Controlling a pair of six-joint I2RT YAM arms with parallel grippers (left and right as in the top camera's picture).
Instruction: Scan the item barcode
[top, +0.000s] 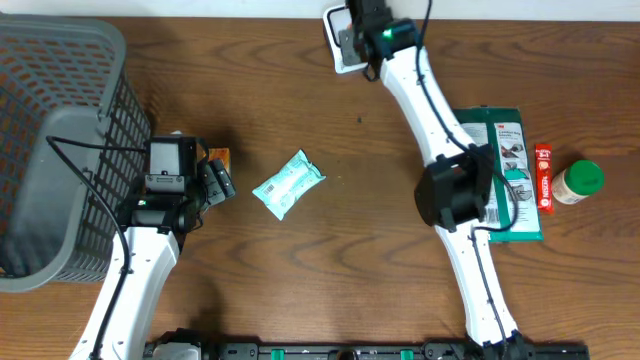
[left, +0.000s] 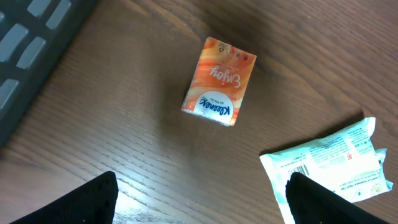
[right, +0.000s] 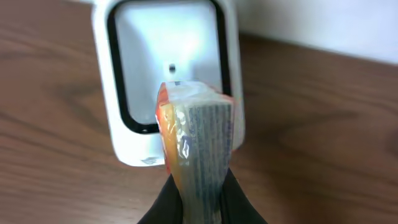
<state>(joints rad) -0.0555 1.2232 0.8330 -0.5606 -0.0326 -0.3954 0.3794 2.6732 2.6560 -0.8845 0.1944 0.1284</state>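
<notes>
The right gripper swings over the green package (top: 512, 162) next, lowers and releases the item, since that lies back, to the gripper's right in the overhead view.
My right gripper (right: 200, 200) is shut on the item (right: 198, 134), a thin plastic-wrapped packet with an orange edge, seen edge-on. It is held upright just in front of the white scanner (right: 124, 81) and its dark-framed window. No barcode shows on it from this side. In the overhead view the right gripper (top: 368, 28) sits at the table's far edge beside the scanner (top: 338, 50). My left gripper (left: 199, 196) is open with nothing between its fingers (left: 93, 202), high above the wood near the left side (top: 215, 182).
An orange Kleenex pack (left: 219, 82) lies ahead of the left gripper, and a white-teal packet (left: 329, 165) to its right. A grey basket (top: 60, 130) fills the left. A green package (top: 510, 170), a red stick (top: 543, 178) and a green-lidded jar (top: 578, 182) lie on the right.
</notes>
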